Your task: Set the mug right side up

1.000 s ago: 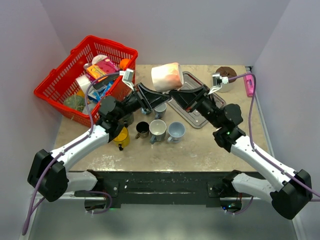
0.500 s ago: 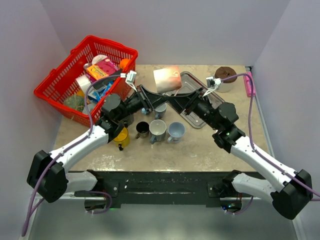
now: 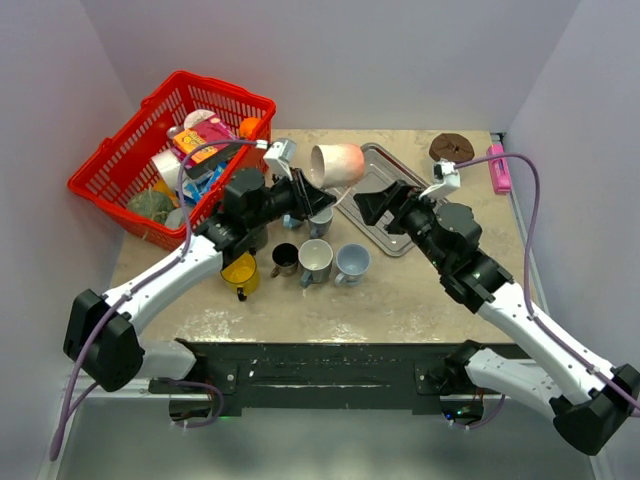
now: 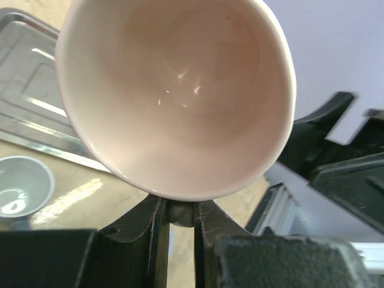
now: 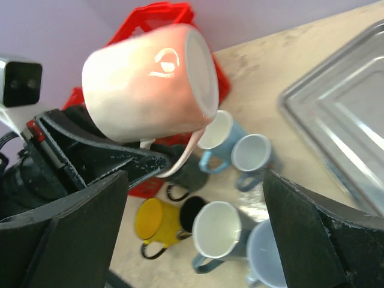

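Observation:
The left gripper will tip downward next and lower the pink mug with its opening up, to release it on the bare tabletop between the blue mug and the tray, since the pink mug hangs sideways.
A pale pink mug (image 3: 336,163) hangs in the air over the back middle of the table, tipped on its side. My left gripper (image 3: 309,192) is shut on its handle (image 4: 180,214). In the left wrist view the mug (image 4: 174,90) fills the frame, its open mouth facing the camera, with my left gripper (image 4: 180,211) below its rim. My right gripper (image 3: 378,205) stands open to the right of the mug, apart from it. The right wrist view has the mug (image 5: 150,84) above the wide-open right gripper (image 5: 192,225), with nothing between its fingers.
Several upright mugs stand below: a yellow one (image 3: 241,270), a black one (image 3: 284,259), a grey one (image 3: 316,260) and a blue one (image 3: 351,262). A metal tray (image 3: 398,240) lies right of the mug. A full red basket (image 3: 170,150) is at back left.
My right gripper has opened, let go of the mug and drawn back to the right. The mug has stayed in the left gripper and has turned.

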